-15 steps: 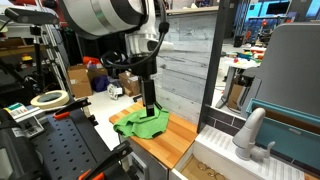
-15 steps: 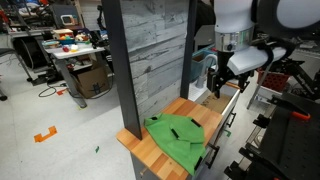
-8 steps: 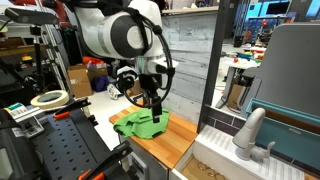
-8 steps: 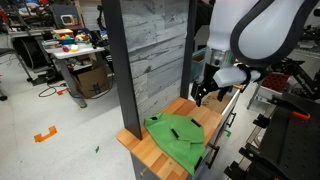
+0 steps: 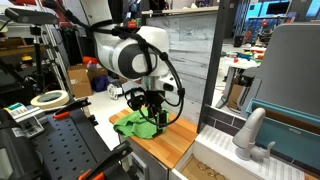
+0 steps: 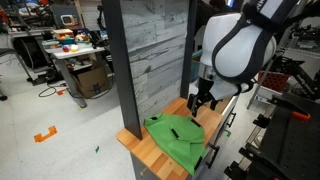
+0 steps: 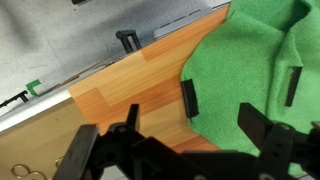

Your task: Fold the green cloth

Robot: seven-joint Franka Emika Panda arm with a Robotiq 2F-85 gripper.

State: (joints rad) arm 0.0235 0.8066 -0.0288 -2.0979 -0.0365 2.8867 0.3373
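Note:
I should lower my gripper onto the cloth's edge at the black mark (image 7: 190, 100). The gripper's open fingers are already on both sides of that edge, one over bare wood and the other over cloth.
The green cloth (image 5: 137, 126) lies wrinkled and spread on the wooden tabletop (image 5: 172, 146). It shows in both exterior views (image 6: 178, 140) and fills the right of the wrist view (image 7: 255, 55). My gripper (image 5: 152, 114) hangs low over the cloth's edge near the grey plank wall, also seen from the other side (image 6: 200, 104). In the wrist view my gripper (image 7: 196, 128) is open and empty, with its jaws straddling the line where cloth meets bare wood (image 7: 130, 90). A few short black marks lie on the cloth.
A grey plank wall (image 6: 150, 60) stands along one side of the tabletop. A sink with a white faucet (image 5: 250, 132) lies beside the table. A black perforated bench (image 5: 60, 150) with a tape roll stands on the other side. Cluttered lab tables fill the background.
My arm has come down from well above the table toward the cloth, and the gripper now hangs just over the cloth's edge. The cloth has not moved.

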